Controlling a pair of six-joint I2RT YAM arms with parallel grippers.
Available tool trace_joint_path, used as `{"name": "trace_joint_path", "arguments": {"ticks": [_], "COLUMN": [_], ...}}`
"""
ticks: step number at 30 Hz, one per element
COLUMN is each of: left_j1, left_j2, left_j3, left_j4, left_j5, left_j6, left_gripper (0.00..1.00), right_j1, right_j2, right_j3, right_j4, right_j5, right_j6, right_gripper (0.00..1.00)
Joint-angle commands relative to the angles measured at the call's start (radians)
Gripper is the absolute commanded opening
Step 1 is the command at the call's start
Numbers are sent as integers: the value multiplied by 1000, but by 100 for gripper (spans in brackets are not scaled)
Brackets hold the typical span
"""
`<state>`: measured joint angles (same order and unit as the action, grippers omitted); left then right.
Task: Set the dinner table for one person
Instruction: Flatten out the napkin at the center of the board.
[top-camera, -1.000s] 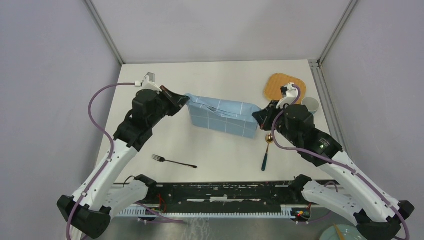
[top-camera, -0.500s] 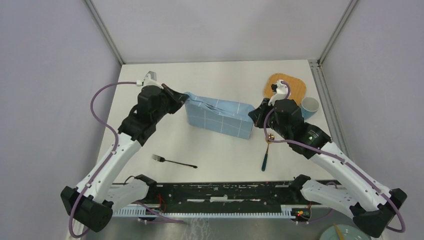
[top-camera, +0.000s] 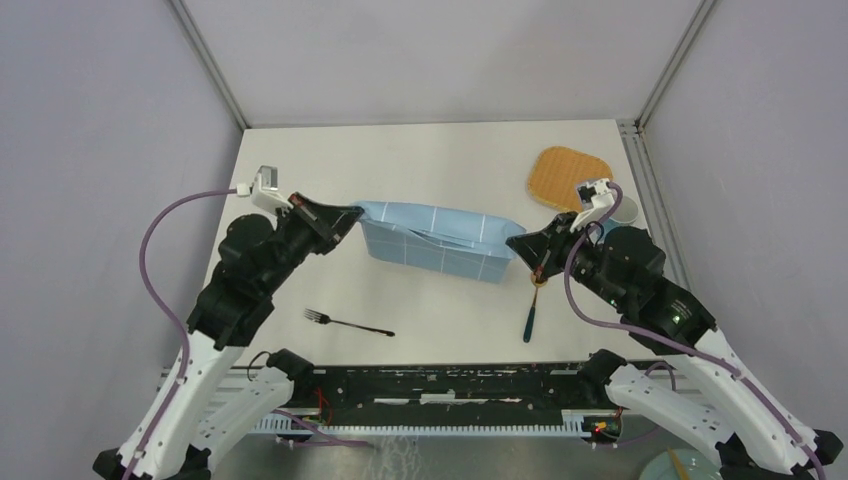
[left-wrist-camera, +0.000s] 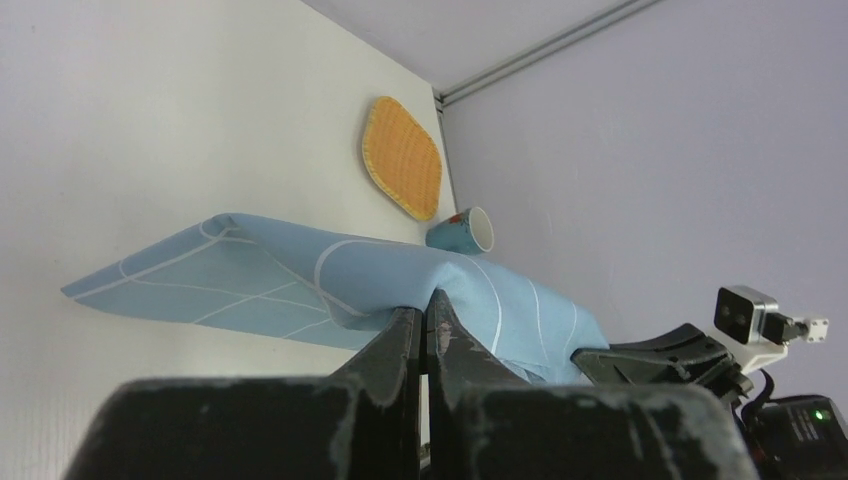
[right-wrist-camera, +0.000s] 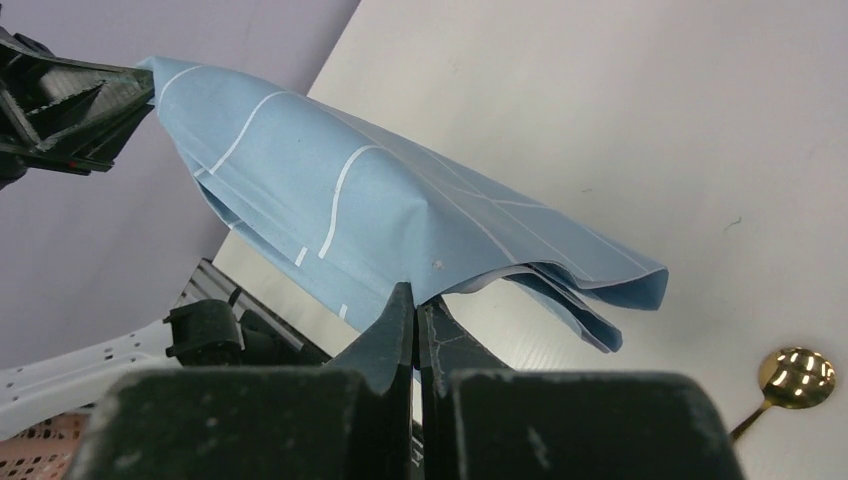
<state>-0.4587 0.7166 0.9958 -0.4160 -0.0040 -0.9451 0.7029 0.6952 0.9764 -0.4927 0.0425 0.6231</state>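
The checked cloth (top-camera: 435, 240) still hangs above the table, so the left gripper moves outward and down to the bare tabletop beyond the cloth (top-camera: 392, 186) and releases its end next.
A blue checked cloth (top-camera: 435, 240) hangs stretched between my two grippers above the white dinner table (top-camera: 420, 160). My left gripper (top-camera: 355, 212) is shut on the cloth's left end; in the left wrist view the cloth (left-wrist-camera: 300, 275) drapes over my left gripper (left-wrist-camera: 425, 300). My right gripper (top-camera: 515, 243) is shut on the right end; in the right wrist view the folded cloth (right-wrist-camera: 370, 215) sags beyond my right gripper (right-wrist-camera: 413, 293). A black fork (top-camera: 348, 324) and a gold spoon with a dark handle (top-camera: 533, 302) lie on the table near the front.
A woven orange mat (top-camera: 568, 176) lies at the back right, with a pale cup (top-camera: 625, 208) beside it, partly behind my right wrist. Both show in the left wrist view, mat (left-wrist-camera: 402, 157) and cup (left-wrist-camera: 462, 231). The black rail (top-camera: 440, 385) runs along the near edge.
Both grippers have lifted and moved slightly toward the near side with the cloth. The right wrist is now over the mat's front right corner; fork and spoon have not moved.
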Motion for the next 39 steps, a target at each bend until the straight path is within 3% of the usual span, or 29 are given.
{"name": "trace_joint_path", "arguments": {"ticks": [1, 9, 20, 29, 39], "left_j1": [25, 26, 25, 25, 25], "left_j2": [-106, -175, -10, 208, 526], "left_j3": [-19, -44, -54, -110, -116], "left_j4": [-32, -83, -81, 70, 391], "left_j5": [-122, -119, -181, -229, -287], "left_j6": [44, -1, -63, -83, -59], "left_gripper": [2, 2, 2, 2, 2], "right_j1": [-11, -11, -10, -13, -109], "right_j2": [-86, -162, 50, 287, 590], "right_j3": [-25, -19, -30, -12, 59], "right_j4": [-97, -200, -164, -42, 144], "right_j5": [26, 8, 51, 156, 276], "right_j6": [-21, 5, 127, 150, 113], "right_gripper": [0, 0, 0, 0, 0]}}
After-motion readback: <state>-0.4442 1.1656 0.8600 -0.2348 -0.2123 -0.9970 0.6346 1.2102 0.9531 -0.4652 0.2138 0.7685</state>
